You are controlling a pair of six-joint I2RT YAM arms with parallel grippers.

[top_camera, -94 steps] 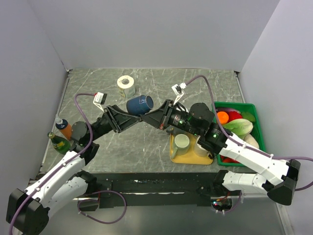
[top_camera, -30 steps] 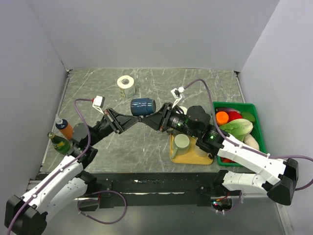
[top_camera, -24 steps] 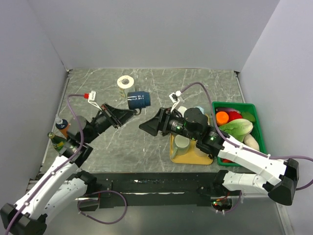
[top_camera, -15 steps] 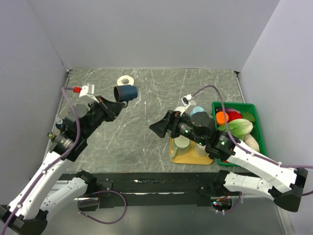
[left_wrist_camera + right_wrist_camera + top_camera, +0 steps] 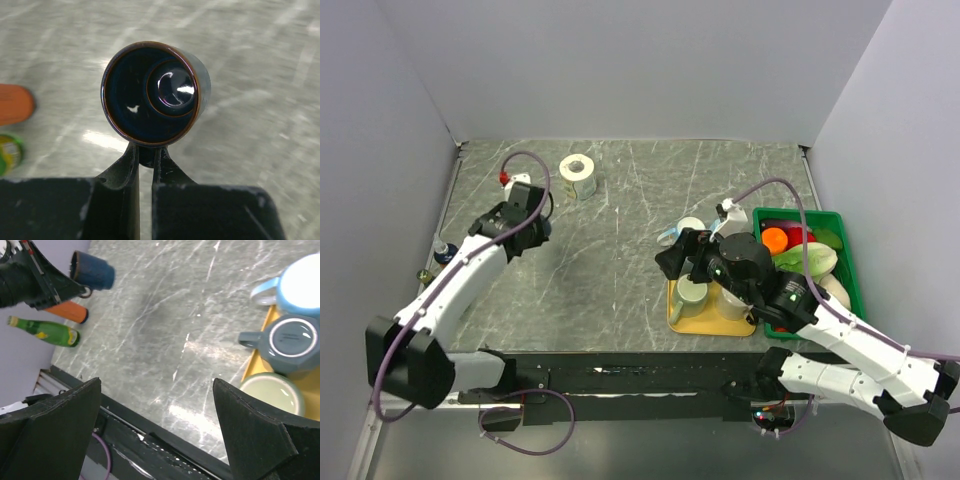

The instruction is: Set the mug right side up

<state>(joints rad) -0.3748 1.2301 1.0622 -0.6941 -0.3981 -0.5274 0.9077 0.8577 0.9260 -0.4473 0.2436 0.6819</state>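
Observation:
The bare tabletop near the orange bottle (image 5: 91, 59) is below my left gripper, toward the bottle. I need to move my left gripper down there next and let go of the handle.
The dark blue mug (image 5: 155, 92) hangs above the table on the left, its open mouth facing the left wrist camera. My left gripper (image 5: 144, 150) is shut on its handle. From the right wrist the mug (image 5: 92, 270) looks to be on its side, mouth towards the left, with the left gripper (image 5: 37, 287) on that same side. In the top view the left gripper (image 5: 528, 226) covers most of the mug. My right gripper (image 5: 156, 382) stands wide open with nothing between its fingers (image 5: 55, 430). From above, the right gripper (image 5: 678, 255) is over the left end of the yellow tray (image 5: 692, 322).
The yellow tray (image 5: 255, 365) carries a pale green mug (image 5: 272, 392), an upturned grey-blue mug (image 5: 290, 342) and a light blue one (image 5: 300, 285). A green bin (image 5: 848, 262) of vegetables is at the right. A paper roll (image 5: 578, 172) stands at the back; an orange bottle (image 5: 67, 314) and a green bottle (image 5: 42, 331) are at the left edge.
The right gripper opened, let go of the mug and drew back over the tray. The left arm swung left with the mug, which now faces its wrist camera.

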